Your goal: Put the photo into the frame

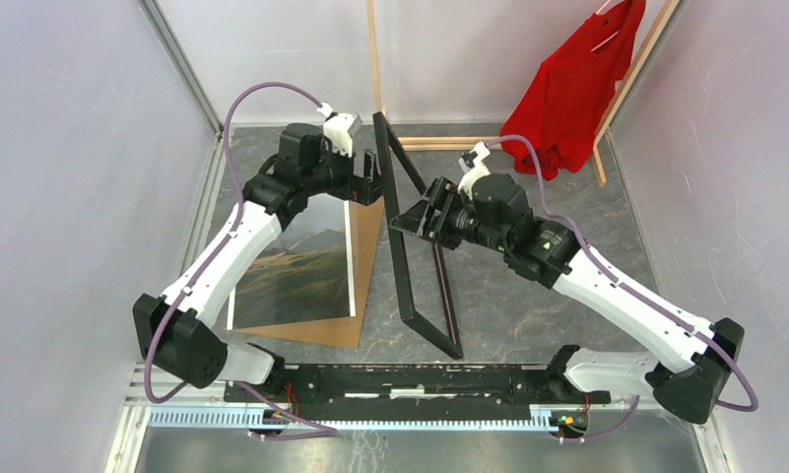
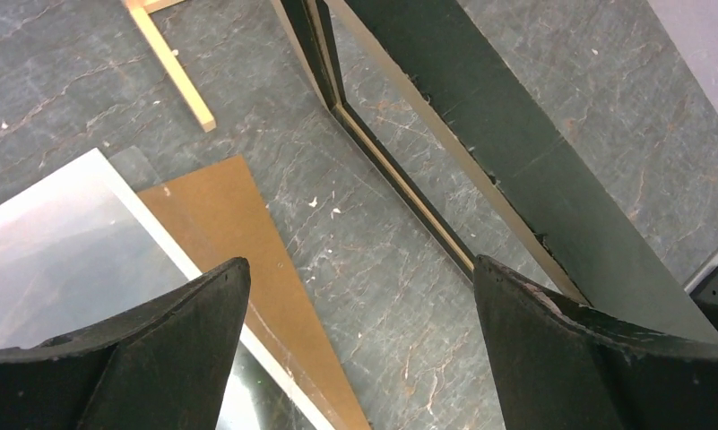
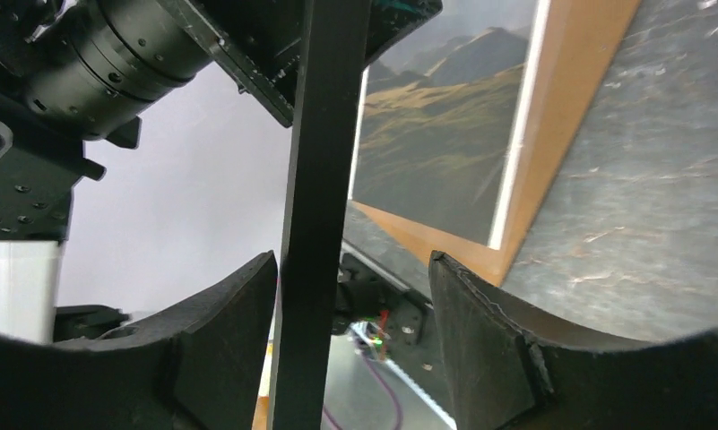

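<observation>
The upper bar leans toward the photo (image 1: 301, 266) between my open fingers. My right gripper should slide outward along the bar next, swing to the right in the top view, and close.
The black frame (image 1: 400, 256) stands on its edge in the middle of the table, tilted. The photo (image 1: 301, 266) of green hills lies face up on the brown backing board (image 1: 368, 236), left of the frame. My left gripper (image 1: 372, 185) is open beside the frame's far end; its right finger (image 2: 552, 331) is next to the frame's rail (image 2: 516, 152), with the photo (image 2: 59, 242) below its left finger. My right gripper (image 1: 410, 219) is open with the frame's upper rail (image 3: 324, 161) between its fingers, close against the left finger (image 3: 220, 331). The photo also shows in the right wrist view (image 3: 436, 125).
A wooden clothes rack (image 1: 373, 54) with a red shirt (image 1: 577, 89) stands at the back right; its foot (image 2: 171, 63) lies near the left gripper. White walls close in both sides. The arms' black base rail (image 1: 420, 379) runs along the near edge.
</observation>
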Tool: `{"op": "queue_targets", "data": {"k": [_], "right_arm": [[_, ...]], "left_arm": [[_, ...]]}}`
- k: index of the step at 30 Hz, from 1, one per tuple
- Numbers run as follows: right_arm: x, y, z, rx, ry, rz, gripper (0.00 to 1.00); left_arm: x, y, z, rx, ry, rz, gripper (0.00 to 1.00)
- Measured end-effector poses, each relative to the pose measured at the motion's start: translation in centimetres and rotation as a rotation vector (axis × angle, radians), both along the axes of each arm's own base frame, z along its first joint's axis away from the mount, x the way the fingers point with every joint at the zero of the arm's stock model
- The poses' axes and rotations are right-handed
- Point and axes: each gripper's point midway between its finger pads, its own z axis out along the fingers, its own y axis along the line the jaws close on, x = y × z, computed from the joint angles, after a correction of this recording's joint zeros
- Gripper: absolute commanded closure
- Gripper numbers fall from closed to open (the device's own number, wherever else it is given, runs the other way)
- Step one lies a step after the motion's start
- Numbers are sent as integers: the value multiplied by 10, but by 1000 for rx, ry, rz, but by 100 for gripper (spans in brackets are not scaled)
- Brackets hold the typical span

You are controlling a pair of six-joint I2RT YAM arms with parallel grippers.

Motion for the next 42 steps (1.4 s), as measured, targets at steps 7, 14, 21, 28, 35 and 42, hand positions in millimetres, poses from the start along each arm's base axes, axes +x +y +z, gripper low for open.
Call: {"op": "queue_targets", "data": {"k": [7, 14, 21, 28, 35, 42], "right_arm": [[18, -4, 33, -173, -119, 61, 28], [22, -19, 20, -379, -153, 106, 33], [32, -47, 11, -559, -176, 67, 65], [45, -85, 14, -677, -182, -44, 74], [58, -155, 13, -662, -151, -226, 73], [67, -198, 2, -579, -112, -336, 77]], "left_arm": [[9, -29, 1, 23, -16, -29, 0], [18, -59, 4, 30, -31, -63, 0], [26, -74, 9, 26, -40, -81, 0], [28, -66, 4, 59, -22, -49, 0], [39, -30, -21, 106, 38, 34, 0], [32, 8, -75, 223, 130, 71, 0]]}}
